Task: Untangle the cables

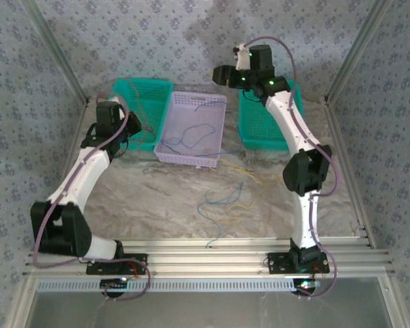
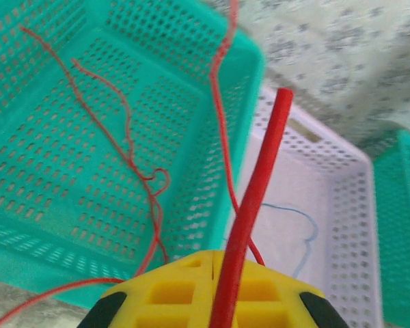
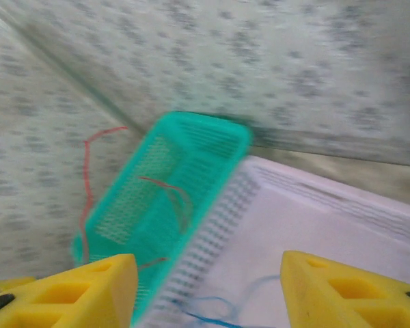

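My left gripper will next lower outward into the teal basket [image 2: 48, 171], then release the red cable among the red cables.
The cables are thin wires. Red ones [image 2: 126, 140] lie in the left teal basket [image 2: 48, 171], and a blue one [image 1: 190, 134] lies in the lavender basket [image 1: 174, 156]. A loose tangle of blue, yellow and orange cables [image 1: 230, 195] lies on the table. My left gripper [image 2: 215, 258] hangs over the left basket's near right corner, its yellow jaws shut on a red cable [image 2: 256, 191] that rises from them. My right gripper [image 3: 205, 290] is open and holds nothing. It hovers high over the lavender basket's far end [image 1: 221, 74], above a blue cable [image 3: 215, 311].
A second teal basket [image 1: 263, 126] stands right of the lavender one, partly under the right arm. Patterned walls and metal frame posts close in the table on three sides. An aluminium rail [image 1: 212, 256] carries both arm bases at the near edge.
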You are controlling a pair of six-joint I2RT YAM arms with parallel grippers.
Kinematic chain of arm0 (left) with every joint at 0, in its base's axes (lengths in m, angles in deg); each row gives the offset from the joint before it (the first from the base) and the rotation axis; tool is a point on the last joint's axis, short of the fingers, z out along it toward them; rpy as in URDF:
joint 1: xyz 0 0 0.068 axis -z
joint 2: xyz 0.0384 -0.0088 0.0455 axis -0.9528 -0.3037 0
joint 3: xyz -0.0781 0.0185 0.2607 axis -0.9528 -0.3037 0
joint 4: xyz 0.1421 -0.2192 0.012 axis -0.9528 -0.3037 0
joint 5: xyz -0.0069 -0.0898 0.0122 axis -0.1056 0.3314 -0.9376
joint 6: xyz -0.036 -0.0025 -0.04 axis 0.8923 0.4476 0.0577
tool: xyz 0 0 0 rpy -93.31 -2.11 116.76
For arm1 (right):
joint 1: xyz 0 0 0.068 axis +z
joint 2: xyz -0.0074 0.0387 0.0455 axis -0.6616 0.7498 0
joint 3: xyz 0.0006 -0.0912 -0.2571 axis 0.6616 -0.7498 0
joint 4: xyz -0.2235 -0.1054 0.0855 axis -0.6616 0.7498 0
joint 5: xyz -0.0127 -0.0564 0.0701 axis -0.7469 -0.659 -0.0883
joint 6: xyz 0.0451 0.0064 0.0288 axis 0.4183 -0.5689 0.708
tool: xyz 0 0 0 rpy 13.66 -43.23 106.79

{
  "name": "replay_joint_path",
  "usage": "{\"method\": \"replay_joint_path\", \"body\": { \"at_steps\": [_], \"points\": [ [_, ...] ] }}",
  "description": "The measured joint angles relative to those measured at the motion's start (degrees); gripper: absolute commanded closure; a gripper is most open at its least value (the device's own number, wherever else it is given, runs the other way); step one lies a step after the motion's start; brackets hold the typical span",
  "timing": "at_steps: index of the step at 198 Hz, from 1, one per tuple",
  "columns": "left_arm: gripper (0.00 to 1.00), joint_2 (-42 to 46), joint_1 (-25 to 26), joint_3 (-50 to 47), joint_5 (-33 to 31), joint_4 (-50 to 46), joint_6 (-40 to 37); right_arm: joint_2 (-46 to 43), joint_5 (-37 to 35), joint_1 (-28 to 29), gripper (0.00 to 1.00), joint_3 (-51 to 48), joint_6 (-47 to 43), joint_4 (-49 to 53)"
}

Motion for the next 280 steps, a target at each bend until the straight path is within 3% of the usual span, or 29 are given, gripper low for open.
{"method": "replay_joint_path", "body": {
  "at_steps": [41, 104, 138, 159, 181, 197, 218, 244, 280],
  "points": [
    [1.00, -9.9, -3.9, 1.4, 0.6, 0.9, 1.4, -3.9, -9.3, 1.0, 0.36, -12.8, -11.9, 1.9],
    [1.00, -17.7, -4.1, 4.5, 2.8, 1.4, 1.5, -3.0, -14.2, 1.5, 0.35, -20.5, -17.4, 1.3],
    [0.79, -19.8, -4.1, 5.1, 3.9, 1.5, 1.6, 0.2, -15.3, 1.8, 0.36, -18.2, -18.5, 0.5],
    [0.72, -20.4, -4.1, 6.4, 5.0, 1.2, 1.5, 3.4, -15.7, 2.4, 0.49, -15.2, -19.2, 0.9],
    [0.68, -20.4, -4.1, 8.0, 5.7, 0.7, 1.0, 5.2, -15.8, 3.0, 0.80, -13.7, -20.0, 1.5],
    [0.66, -20.3, -4.1, 9.4, 5.9, -0.2, 1.0, 5.2, -16.2, 3.4, 0.93, -13.7, -20.3, 1.8],
    [0.63, -19.5, -4.1, 10.7, 6.1, -0.7, 1.1, 4.9, -16.8, 3.7, 1.00, -13.4, -20.3, 1.7],
    [0.62, -18.2, -4.1, 12.6, 6.3, -2.3, 1.1, 3.9, -18.0, 4.3, 1.00, -12.6, -20.4, 2.4],
    [0.51, -13.4, -4.1, 13.0, 6.3, -3.9, 2.3, 1.9, -20.1, 8.0, 1.00, -7.1, -21.2, 4.1]
  ]
}}
